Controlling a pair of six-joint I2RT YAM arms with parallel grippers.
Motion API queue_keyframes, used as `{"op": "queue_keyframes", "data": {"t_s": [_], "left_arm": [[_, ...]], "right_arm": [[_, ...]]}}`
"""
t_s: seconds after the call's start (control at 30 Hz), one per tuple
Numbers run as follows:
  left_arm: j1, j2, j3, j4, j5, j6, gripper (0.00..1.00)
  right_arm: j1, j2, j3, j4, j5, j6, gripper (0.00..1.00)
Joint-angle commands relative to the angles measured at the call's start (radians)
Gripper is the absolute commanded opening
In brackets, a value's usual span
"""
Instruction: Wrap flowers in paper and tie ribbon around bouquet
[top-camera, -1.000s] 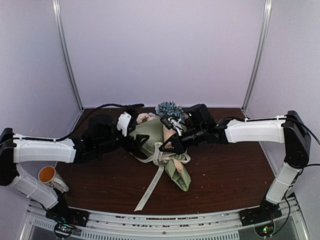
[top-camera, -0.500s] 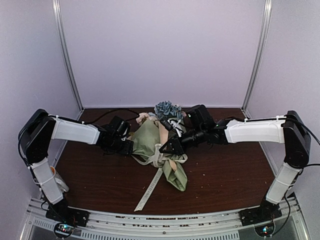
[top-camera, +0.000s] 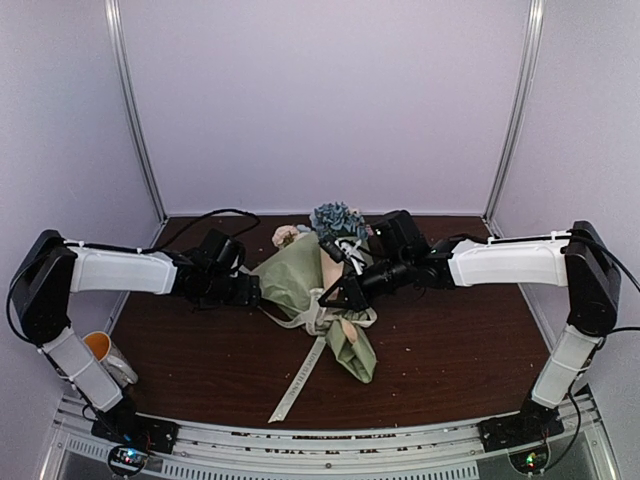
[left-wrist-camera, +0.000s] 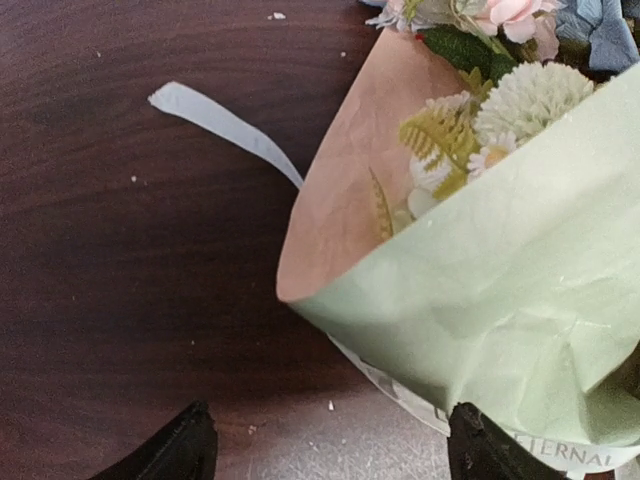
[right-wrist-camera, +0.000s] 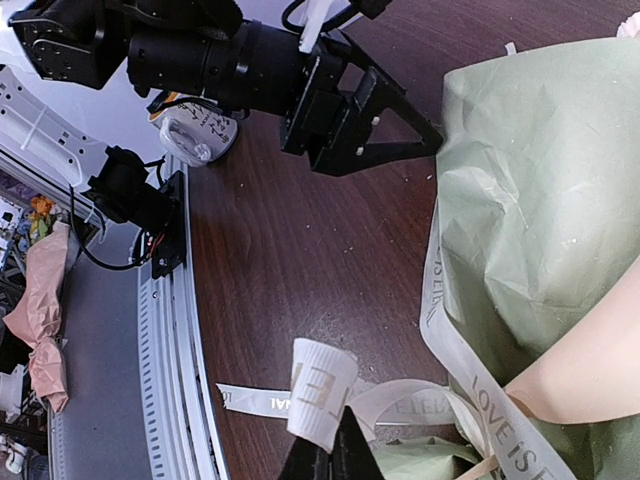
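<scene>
The left gripper moves down toward the cone next, onto the part of the ribbon that peeks out from under the cone's edge beside my open fingers.
The bouquet (top-camera: 310, 285) lies in the middle of the table, a cone of sage-green paper (left-wrist-camera: 520, 270) with a beige inside. The flowers (top-camera: 335, 220) show at its wide far end, pink, white and blue blooms (left-wrist-camera: 520, 95). The cream ribbon (top-camera: 318, 322) loops round the cone's narrow part, and a long tail (top-camera: 290, 390) runs toward the near edge. My right gripper (right-wrist-camera: 335, 455) is shut on a folded loop of ribbon (right-wrist-camera: 322, 390), just above the cone (top-camera: 332, 297). My left gripper (left-wrist-camera: 335, 455) stands open and empty at the cone's left edge (top-camera: 252, 293). A ribbon end (left-wrist-camera: 215, 115) lies on the table beyond it.
A white cup (top-camera: 97, 350) with an orange inside lies at the near left by the left arm's base. The dark wooden table (top-camera: 450, 340) is walled by pale panels at the back and sides. A metal rail (top-camera: 330, 440) runs along the near edge.
My left gripper has drawn back to the left off the paper, and that arm's elbow has risen. The right gripper has held still with the ribbon.
</scene>
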Motion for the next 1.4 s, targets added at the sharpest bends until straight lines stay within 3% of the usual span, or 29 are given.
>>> {"op": "queue_keyframes", "data": {"t_s": [0.0,0.37,0.8,0.93,1.13,1.37], "left_arm": [[-0.002,-0.005,-0.07,0.039,0.071,-0.087,0.83],[-0.004,0.121,0.026,0.053,0.086,-0.052,0.82],[0.009,0.145,0.073,0.064,0.06,-0.024,0.81],[0.015,0.19,0.11,0.032,0.063,-0.006,0.66],[0.021,0.191,0.054,0.062,0.087,-0.019,0.32],[0.037,0.192,0.022,0.074,0.089,-0.031,0.08]], "right_arm": [[-0.005,0.013,0.03,0.005,-0.003,-0.013,0.0],[-0.005,0.008,0.014,-0.004,0.0,-0.016,0.0],[-0.004,0.004,0.011,-0.01,-0.001,-0.023,0.0],[-0.005,0.005,0.013,-0.01,-0.002,-0.021,0.0],[-0.005,0.002,0.011,-0.011,0.0,-0.02,0.0],[-0.006,-0.005,0.009,-0.012,-0.001,-0.021,0.0]]}}
